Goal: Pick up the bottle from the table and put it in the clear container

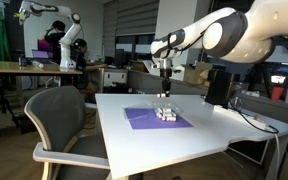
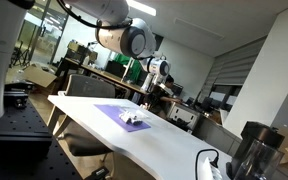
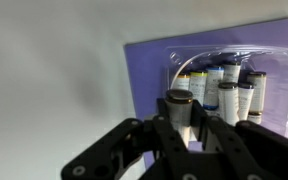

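Observation:
The clear container's middle is below, toward the right in the wrist view, so I will lower my gripper that way and release the bottle.
In the wrist view my gripper [image 3: 181,122] is shut on a small bottle [image 3: 178,103] with a dark cap and pale body, held upright between the fingers. Just beyond it the clear container [image 3: 276,62] lies on a purple mat [image 3: 144,70] and holds several similar small bottles. In both exterior views the gripper [image 1: 165,88] [image 2: 145,95] hangs above the container [image 1: 166,115] [image 2: 135,118] on the mat, well off the table.
The white table [image 1: 214,135] carries the purple mat [image 1: 144,119] and a large black upright box [image 1: 218,86] at the far side. A grey chair [image 1: 59,120] stands at the table's edge. Desks and another robot arm [image 1: 54,15] fill the background.

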You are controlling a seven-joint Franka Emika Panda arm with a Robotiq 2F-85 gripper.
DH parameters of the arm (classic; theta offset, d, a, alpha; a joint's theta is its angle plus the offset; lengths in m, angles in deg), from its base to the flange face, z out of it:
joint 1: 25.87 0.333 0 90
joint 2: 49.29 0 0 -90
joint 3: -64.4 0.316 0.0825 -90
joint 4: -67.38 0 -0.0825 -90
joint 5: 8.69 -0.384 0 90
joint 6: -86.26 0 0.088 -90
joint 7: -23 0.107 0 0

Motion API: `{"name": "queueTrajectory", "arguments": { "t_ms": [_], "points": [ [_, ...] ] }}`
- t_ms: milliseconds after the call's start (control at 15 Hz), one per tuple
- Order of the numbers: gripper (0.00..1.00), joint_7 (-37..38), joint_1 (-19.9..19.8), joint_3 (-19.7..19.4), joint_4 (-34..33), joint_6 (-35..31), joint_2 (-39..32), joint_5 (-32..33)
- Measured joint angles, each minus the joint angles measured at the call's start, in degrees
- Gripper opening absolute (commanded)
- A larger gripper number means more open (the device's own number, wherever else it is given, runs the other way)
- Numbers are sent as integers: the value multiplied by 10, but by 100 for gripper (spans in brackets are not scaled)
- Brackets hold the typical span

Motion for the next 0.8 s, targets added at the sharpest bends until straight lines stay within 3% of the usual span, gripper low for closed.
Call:
{"name": "queueTrajectory", "arguments": {
  "t_ms": [400, 467, 800],
  "points": [
    [7, -62, -2, 13, 5, 69, -6, -19],
    [44, -70, -4, 14, 6, 81, -6, -23],
    [80, -102, -13, 20, 8, 99, -7, -26]
  ]
}}
